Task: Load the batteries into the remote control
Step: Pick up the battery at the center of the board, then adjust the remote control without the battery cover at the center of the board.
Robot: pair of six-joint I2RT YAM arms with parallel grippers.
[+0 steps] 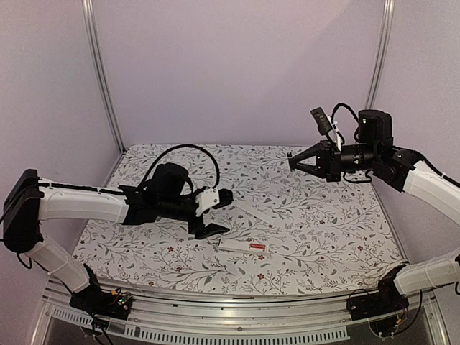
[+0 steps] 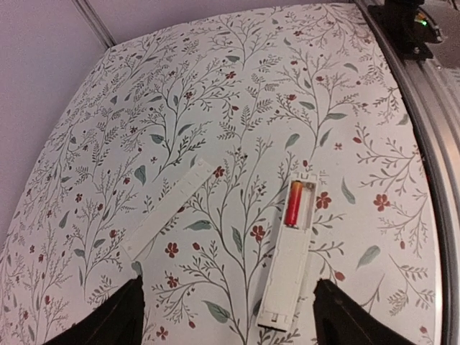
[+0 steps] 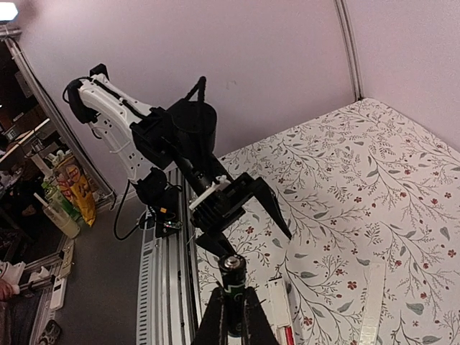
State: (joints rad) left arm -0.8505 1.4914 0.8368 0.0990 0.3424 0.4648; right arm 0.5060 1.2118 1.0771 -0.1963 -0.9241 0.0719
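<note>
My right gripper is holding the green-banded battery, and the slot beside the red-orange battery is empty. I will lower the gripper to the left in the top view into that slot and let go.
The remote control lies back-up on the floral table with its compartment open, and one red-orange battery sits inside. In the left wrist view the remote lies between my open fingers, with the battery at its far end. My left gripper is open and empty, hovering just left of the remote. My right gripper is raised high at the back right. In its wrist view it is shut on a black, green-banded battery. The remote shows far below.
The detached white cover strip lies flat behind the remote, and also shows in the left wrist view and the right wrist view. Metal frame rails run along the near edge and the back corners.
</note>
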